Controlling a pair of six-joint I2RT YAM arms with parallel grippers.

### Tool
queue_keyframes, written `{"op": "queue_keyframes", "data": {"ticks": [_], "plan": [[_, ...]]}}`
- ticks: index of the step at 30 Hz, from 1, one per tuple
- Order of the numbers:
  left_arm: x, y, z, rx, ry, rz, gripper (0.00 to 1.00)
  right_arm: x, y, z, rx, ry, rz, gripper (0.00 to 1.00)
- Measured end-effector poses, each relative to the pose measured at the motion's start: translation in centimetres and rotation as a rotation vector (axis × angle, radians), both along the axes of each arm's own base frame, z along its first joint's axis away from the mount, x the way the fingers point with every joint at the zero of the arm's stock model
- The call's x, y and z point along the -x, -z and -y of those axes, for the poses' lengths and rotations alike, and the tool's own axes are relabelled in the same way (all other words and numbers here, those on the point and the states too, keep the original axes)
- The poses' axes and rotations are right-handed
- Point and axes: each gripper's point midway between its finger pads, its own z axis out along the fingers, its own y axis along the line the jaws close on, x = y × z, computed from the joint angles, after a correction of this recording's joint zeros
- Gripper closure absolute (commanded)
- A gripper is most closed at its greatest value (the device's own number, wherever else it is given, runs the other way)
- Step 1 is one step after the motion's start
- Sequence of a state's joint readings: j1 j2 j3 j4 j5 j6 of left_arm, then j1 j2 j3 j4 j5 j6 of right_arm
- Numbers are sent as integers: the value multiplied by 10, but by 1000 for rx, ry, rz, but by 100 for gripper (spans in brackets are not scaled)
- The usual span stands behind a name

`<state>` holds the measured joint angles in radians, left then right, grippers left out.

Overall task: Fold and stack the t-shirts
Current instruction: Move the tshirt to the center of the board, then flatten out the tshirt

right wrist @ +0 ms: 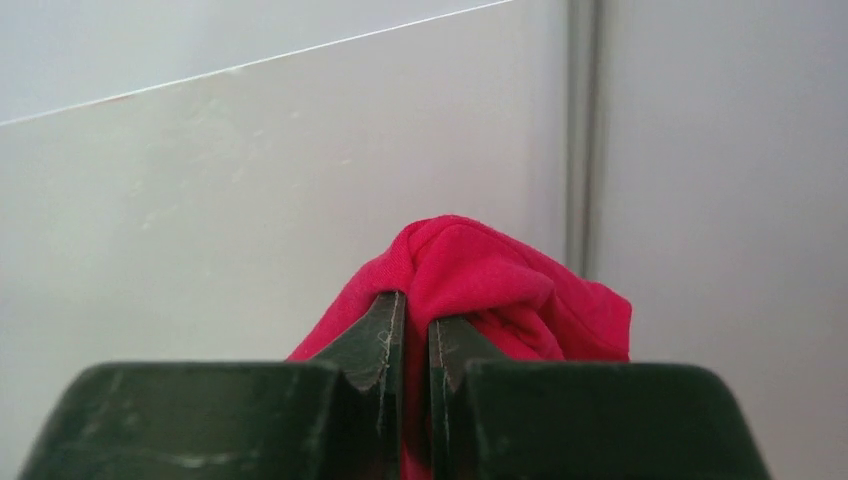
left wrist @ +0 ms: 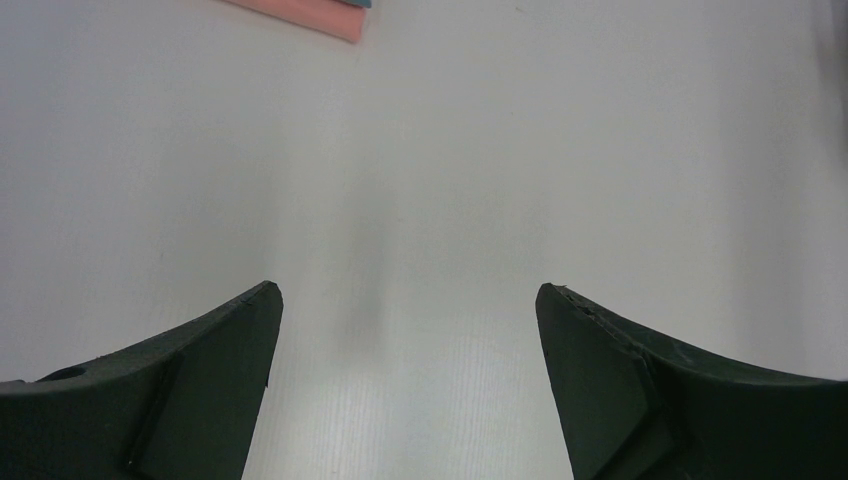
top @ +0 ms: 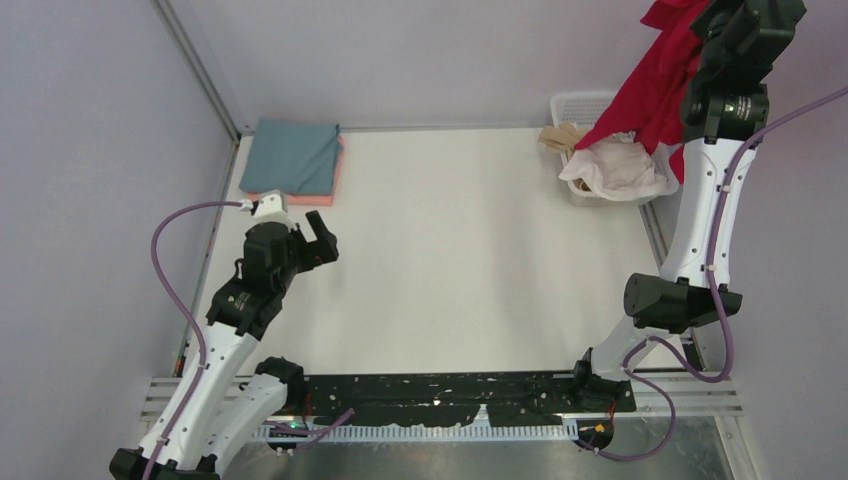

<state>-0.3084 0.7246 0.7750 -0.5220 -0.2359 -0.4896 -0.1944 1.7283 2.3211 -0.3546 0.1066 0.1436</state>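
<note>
I will move my right gripper away from the basket, back and down to the white table's empty middle, which has room for the red t-shirt (right wrist: 480, 280).
High at the back right, my right gripper (right wrist: 417, 310) is shut on a bunch of the bright red t-shirt (right wrist: 480, 280), which hangs from the gripper (top: 700, 12) down to the basket as a long red drape (top: 645, 95). A crumpled white t-shirt (top: 620, 168) and a bit of beige t-shirt (top: 562, 136) lie in the basket. A folded grey-teal t-shirt (top: 292, 155) rests on a folded salmon pink t-shirt (top: 312, 199) at the back left; the pink edge (left wrist: 320, 18) shows in the left wrist view. My left gripper (top: 310, 240) (left wrist: 408, 295) stands open over bare table, empty.
The white lattice basket (top: 580, 104) stands at the back right against the wall. Grey walls close the table at the back and both sides. A metal rail (top: 210, 60) runs along the back left corner. The white table (top: 450, 260) stretches between the arms.
</note>
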Motion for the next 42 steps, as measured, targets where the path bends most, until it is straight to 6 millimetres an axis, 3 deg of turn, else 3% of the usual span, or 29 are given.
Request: {"op": "queue_keyframes", "data": {"ticks": [3, 7, 10, 14, 18, 21, 23, 26, 28, 29, 30, 31, 32, 33, 35, 36, 38, 39, 42], "plan": [[1, -2, 0, 3, 0, 9, 0, -14, 7, -34, -6, -156, -23, 95], [2, -5, -1, 8, -1, 19, 0, -11, 3, -125, -28, -465, -20, 95], [3, -5, -1, 13, -6, 22, 0, 18, -5, -203, -27, -714, 0, 95], [8, -1, -5, 27, -31, 19, 0, 85, -20, -286, -6, -1031, 43, 94], [14, 4, -9, 33, -60, -3, 0, 139, -34, -314, 34, -1223, 118, 95], [19, 13, -15, 31, -97, -43, 0, 153, -15, -319, 68, -1281, 110, 94], [25, 19, -19, 28, -123, -74, 0, 152, 23, -320, 87, -1286, 49, 89], [33, 27, -22, 32, -146, -115, 0, 134, 114, -317, 73, -1230, -107, 88], [38, 31, -22, 40, -151, -137, 0, 116, 202, -309, 25, -1140, -283, 83], [39, 33, -22, 44, -152, -143, 0, 109, 252, -302, -7, -1087, -388, 73], [39, 35, -21, 48, -151, -150, 0, 106, 304, -294, -37, -1027, -499, 70], [39, 38, -20, 51, -149, -158, 0, 109, 346, -286, -63, -979, -595, 62], [40, 42, -18, 58, -146, -172, 0, 116, 397, -273, -87, -911, -717, 54], [40, 47, -15, 65, -138, -193, 0, 129, 443, -260, -104, -843, -839, 40], [38, 58, -7, 72, -113, -249, 0, 158, 504, -234, -123, -719, -1020, 26], [38, 63, -4, 75, -100, -271, 0, 168, 519, -223, -120, -663, -1071, 23], [37, 74, 6, 86, -63, -334, 0, 171, 524, -207, -104, -573, -1091, 12], [38, 82, 11, 92, -43, -374, 0, 167, 518, -200, -93, -529, -1067, 3], [43, 99, 25, 118, 15, -473, 0, 156, 488, -183, -63, -424, -980, 4]]}}
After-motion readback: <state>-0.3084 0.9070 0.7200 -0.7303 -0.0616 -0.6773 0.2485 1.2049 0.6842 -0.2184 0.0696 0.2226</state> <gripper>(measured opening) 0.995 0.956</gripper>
